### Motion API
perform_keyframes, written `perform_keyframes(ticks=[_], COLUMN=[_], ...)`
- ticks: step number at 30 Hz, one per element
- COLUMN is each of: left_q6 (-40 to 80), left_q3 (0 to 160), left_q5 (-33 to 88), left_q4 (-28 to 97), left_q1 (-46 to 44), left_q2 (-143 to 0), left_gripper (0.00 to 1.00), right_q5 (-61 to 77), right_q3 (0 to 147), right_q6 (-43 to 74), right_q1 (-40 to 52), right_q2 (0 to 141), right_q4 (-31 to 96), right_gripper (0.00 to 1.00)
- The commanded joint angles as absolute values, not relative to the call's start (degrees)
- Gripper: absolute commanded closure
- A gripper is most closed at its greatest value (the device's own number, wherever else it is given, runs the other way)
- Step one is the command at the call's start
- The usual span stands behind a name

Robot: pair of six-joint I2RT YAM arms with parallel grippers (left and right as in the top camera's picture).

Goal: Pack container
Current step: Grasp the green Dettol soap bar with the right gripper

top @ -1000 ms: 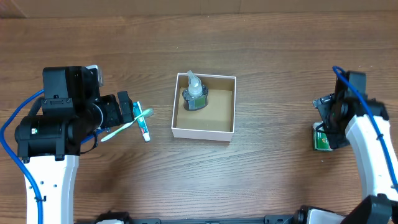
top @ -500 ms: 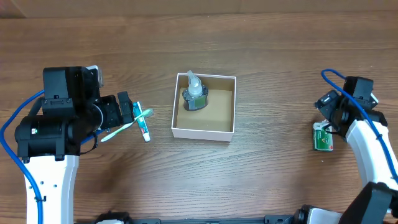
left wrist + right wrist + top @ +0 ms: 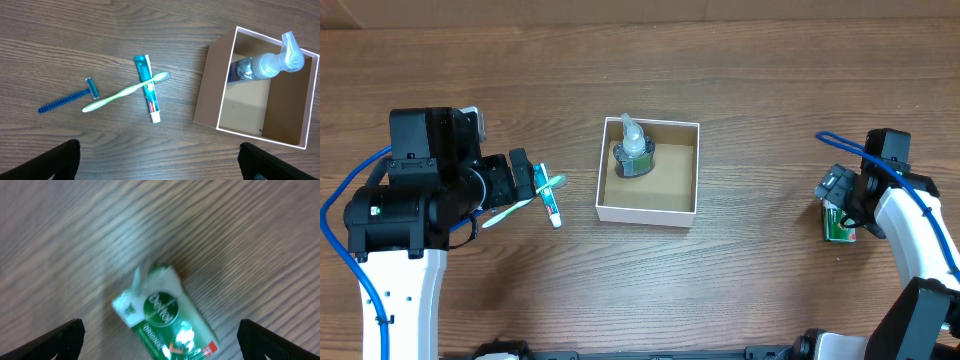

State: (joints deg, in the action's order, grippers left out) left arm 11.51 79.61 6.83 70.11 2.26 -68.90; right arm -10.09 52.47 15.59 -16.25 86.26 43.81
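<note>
The right gripper turns slightly next and lowers its open fingers around the green Dettol soap pack. Then it closes on the pack's long sides, because the pack lies at an angle below.
The container is a small square white box with a brown inside at the table's middle. A clear pump bottle lies in its back left corner. The container and bottle also show in the left wrist view. My left gripper is open and empty, just left of a toothbrush lying across a toothpaste tube. My right gripper is open and empty, hovering over a green Dettol soap pack that lies flat on the table.
In the left wrist view the green toothbrush crosses the teal toothpaste tube, and a blue razor lies to their left. The wooden table fills the view.
My right wrist has swung and turned beside the soap pack, uncovering more of it. The soap pack, the left arm and the other things have not moved.
</note>
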Motion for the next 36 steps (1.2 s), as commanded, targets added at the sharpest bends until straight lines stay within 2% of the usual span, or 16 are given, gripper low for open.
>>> perform_keyframes(ticks=[1, 10, 15, 19, 36], left_q6=[11.0, 9.0, 9.0, 9.0, 9.0], left_q3=[80.9, 80.9, 80.9, 80.9, 80.9], left_q5=[6.4, 5.9, 5.8, 5.8, 5.8], left_q4=[70.2, 70.3, 70.2, 70.2, 70.1], left_q1=[2.5, 2.5, 2.5, 2.5, 2.5], left_q2=[-68.9, -68.9, -68.9, -68.9, -68.9], left_gripper=[0.00, 0.00, 0.00, 0.00, 0.00], right_q5=[-5.9, -7.4, -4.8, -0.4, 1.8], right_q3=[52.5, 53.6, 53.6, 53.6, 53.6], right_q6=[5.5, 5.6, 5.4, 0.4, -5.9], right_q1=[-16.6, -17.2, -22.1, -24.8, -24.3], right_q2=[86.0, 85.9, 87.3, 90.1, 100.2], right_q4=[47.0, 49.9, 49.6, 49.0, 47.8], right_gripper=[0.00, 0.00, 0.00, 0.00, 0.03])
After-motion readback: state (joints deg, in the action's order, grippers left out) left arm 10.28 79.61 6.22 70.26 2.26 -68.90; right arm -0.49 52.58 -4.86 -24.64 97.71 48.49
